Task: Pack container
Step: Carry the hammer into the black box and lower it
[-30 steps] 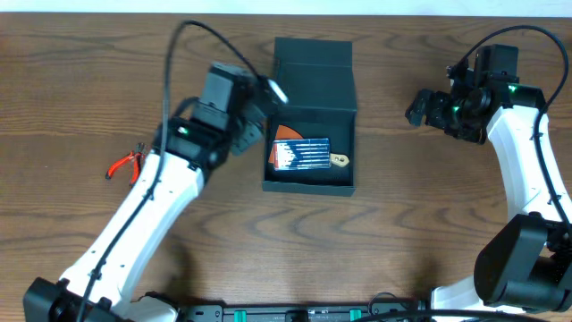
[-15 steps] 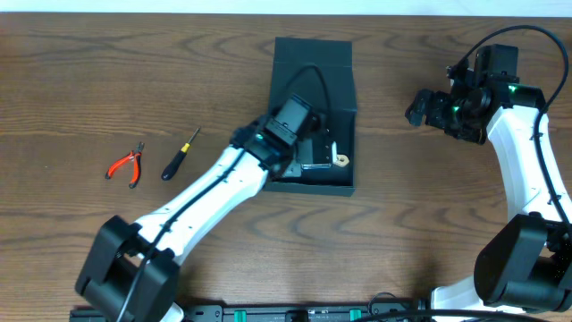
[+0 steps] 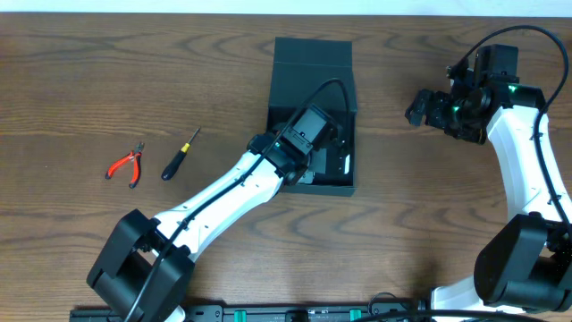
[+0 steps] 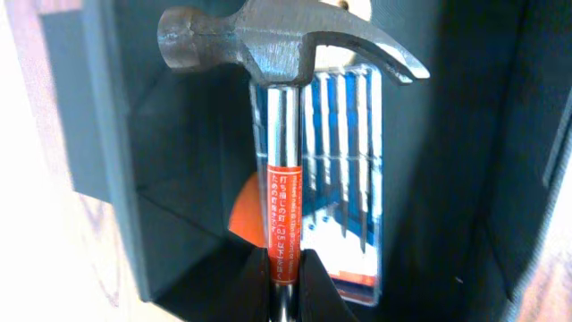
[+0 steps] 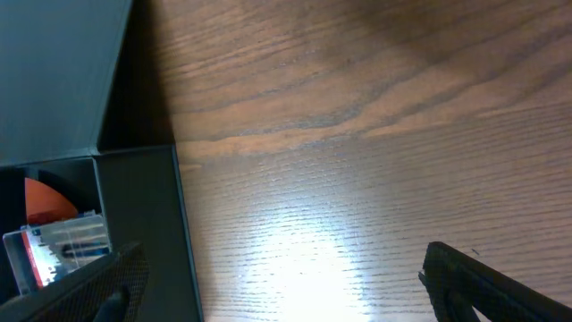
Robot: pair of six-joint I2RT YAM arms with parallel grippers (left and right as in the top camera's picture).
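My left gripper lowers the hammer onto the clear case [image 4: 344,165] next and releases the hammer's steel handle. The case lies below my left gripper inside the open box.
The container [image 3: 344,107] is a dark matte box, open, its lid flap [image 3: 313,55] folded back at the far side. My left gripper [image 3: 315,150] is over the open box and shut on a steel claw hammer [image 4: 268,45], gripped at the orange label on its handle [image 4: 284,273]. Below the hammer, inside the box, lies a clear case of small silver tools on a blue backing [image 4: 353,179], with an orange part. My right gripper [image 3: 427,107] is open and empty over bare table right of the box [image 5: 143,233]; its fingers [image 5: 286,277] are wide apart.
Red-handled pliers [image 3: 125,165] and a black-handled screwdriver [image 3: 179,154] lie on the wooden table far left of the box. The clear case also shows in the right wrist view [image 5: 63,243], inside the box.
My left arm has swung right from beside the box's left edge to over its opening, carrying the hammer, and now covers the case inside. The right arm has not moved.
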